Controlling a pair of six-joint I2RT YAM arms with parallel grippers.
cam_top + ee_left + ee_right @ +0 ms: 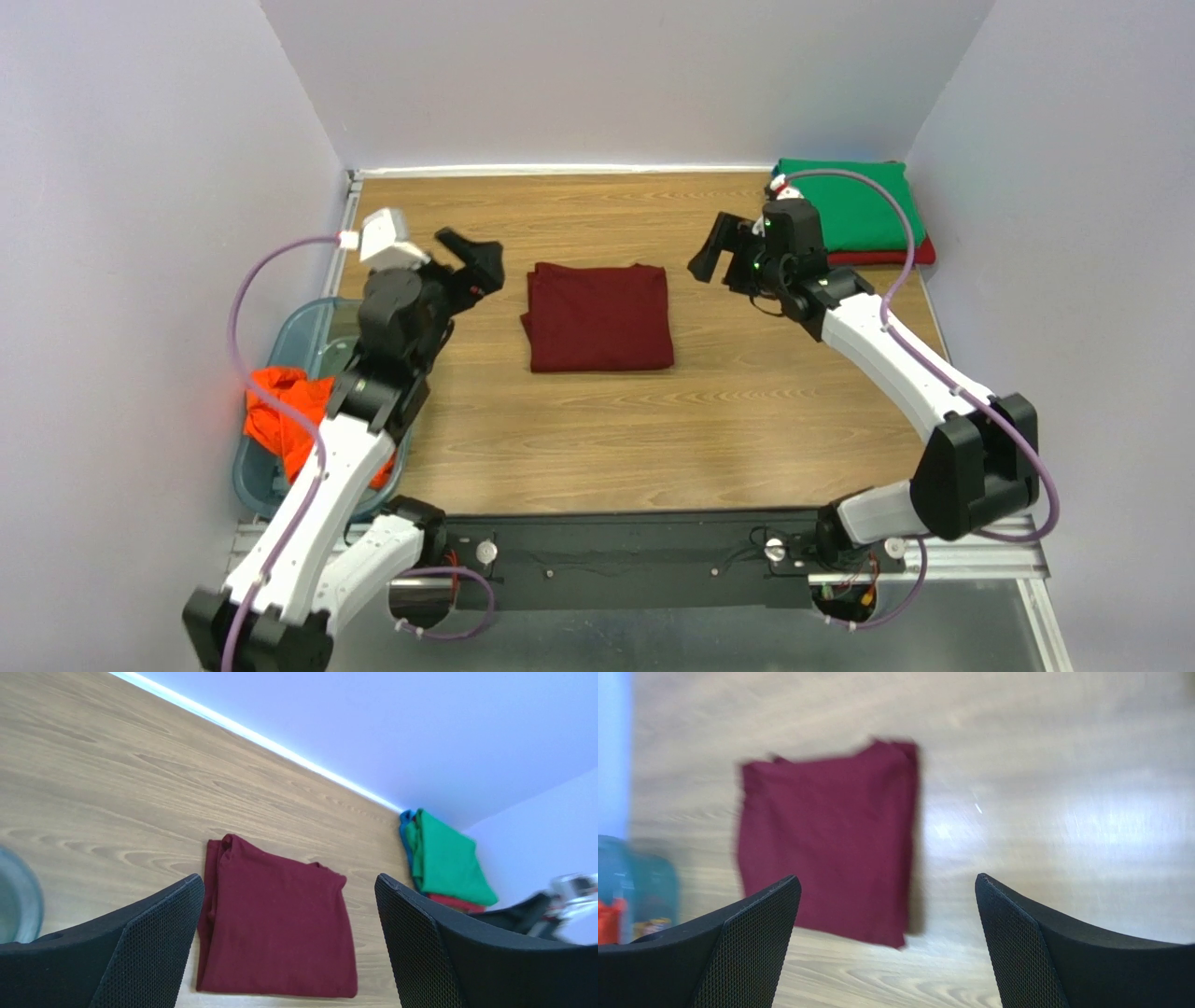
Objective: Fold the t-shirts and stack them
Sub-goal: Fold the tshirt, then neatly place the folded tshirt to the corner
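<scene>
The middle of the maroon t-shirt's nearest edge [669, 319] [907, 847] lies below my right gripper, to the left in the top view, so next I will lower the gripper there and close it.
A dark maroon t-shirt [599, 317] lies folded into a rectangle at the middle of the table; it also shows as the maroon t-shirt [277, 924] and, blurred, as the maroon t-shirt [829, 836]. My left gripper [477, 263] hangs open just left of it, nothing between its fingers [151, 945]. My right gripper [718, 252] is open to the shirt's right, raised and apart from it. A folded green t-shirt [856, 207] lies on a red one [887, 256] at the back right corner. An orange t-shirt [288, 413] is crumpled in the bin.
A clear teal plastic bin [288, 350] stands at the table's left edge beside the left arm. White walls close the left, back and right sides. The black base rail [631, 553] runs along the near edge.
</scene>
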